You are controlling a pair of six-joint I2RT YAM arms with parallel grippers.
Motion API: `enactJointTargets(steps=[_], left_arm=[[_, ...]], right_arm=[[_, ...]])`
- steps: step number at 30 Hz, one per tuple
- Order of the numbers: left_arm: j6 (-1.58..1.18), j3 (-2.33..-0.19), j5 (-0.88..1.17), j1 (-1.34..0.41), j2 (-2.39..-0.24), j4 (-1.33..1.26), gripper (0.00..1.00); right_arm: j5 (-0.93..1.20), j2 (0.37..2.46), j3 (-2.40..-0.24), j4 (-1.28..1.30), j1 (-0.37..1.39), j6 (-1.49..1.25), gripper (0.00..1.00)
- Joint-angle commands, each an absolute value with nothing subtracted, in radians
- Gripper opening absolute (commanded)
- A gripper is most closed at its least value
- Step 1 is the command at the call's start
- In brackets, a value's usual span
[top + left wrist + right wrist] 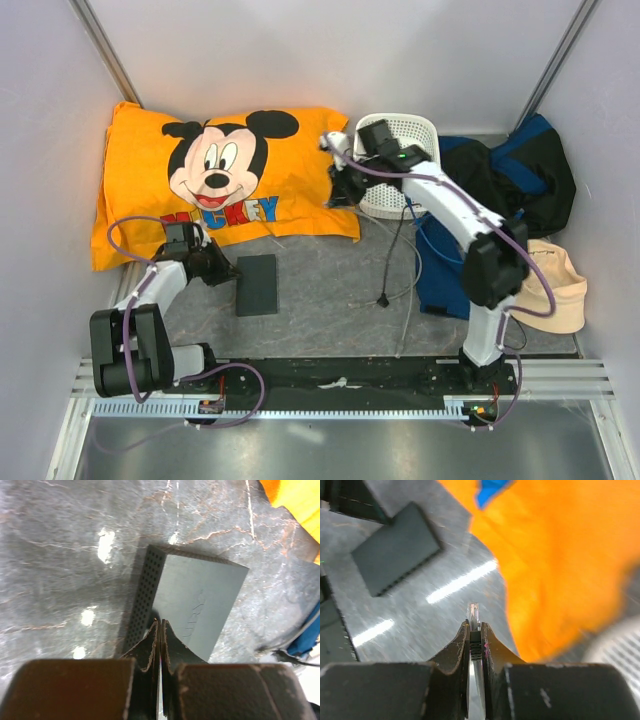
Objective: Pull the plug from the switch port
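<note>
The right gripper carries the plug to the right in the top view next and releases it over the basket's edge by the clothes, since it's clear of the box.
The switch port (258, 284) is a flat dark-grey box lying on the grey table, left of centre. In the left wrist view it (200, 605) shows a perforated side, with no cable in it. My left gripper (222, 268) is shut and empty, its tips (160, 625) right at the box's near edge. My right gripper (335, 190) is held up near the pillow's right end, far from the box. It (475, 625) is shut on the plug (474, 614), a clear-tipped connector with a grey boot. The box also shows in the right wrist view (395, 550).
An orange Mickey Mouse pillow (220, 180) lies at the back left. A white basket (405, 160) stands behind the right arm. Dark blue clothes (500, 190) and a beige hat (560, 290) lie on the right. Loose thin cables (395, 270) run across the table's middle.
</note>
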State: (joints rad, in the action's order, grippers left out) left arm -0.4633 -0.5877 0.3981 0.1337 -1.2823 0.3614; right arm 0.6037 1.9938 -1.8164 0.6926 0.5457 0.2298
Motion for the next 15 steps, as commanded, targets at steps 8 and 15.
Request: enactJointTargets(steps=[8, 15], left_arm=[[-0.407, -0.594, 0.348, 0.138, -1.252, 0.390, 0.02], [-0.403, -0.618, 0.359, 0.137, -1.263, 0.394, 0.02]], right_arm=[[0.276, 1.762, -1.753, 0.729, 0.093, 0.325, 0.00], [0.184, 1.853, -1.826, 0.646, -0.072, 0.209, 0.00]])
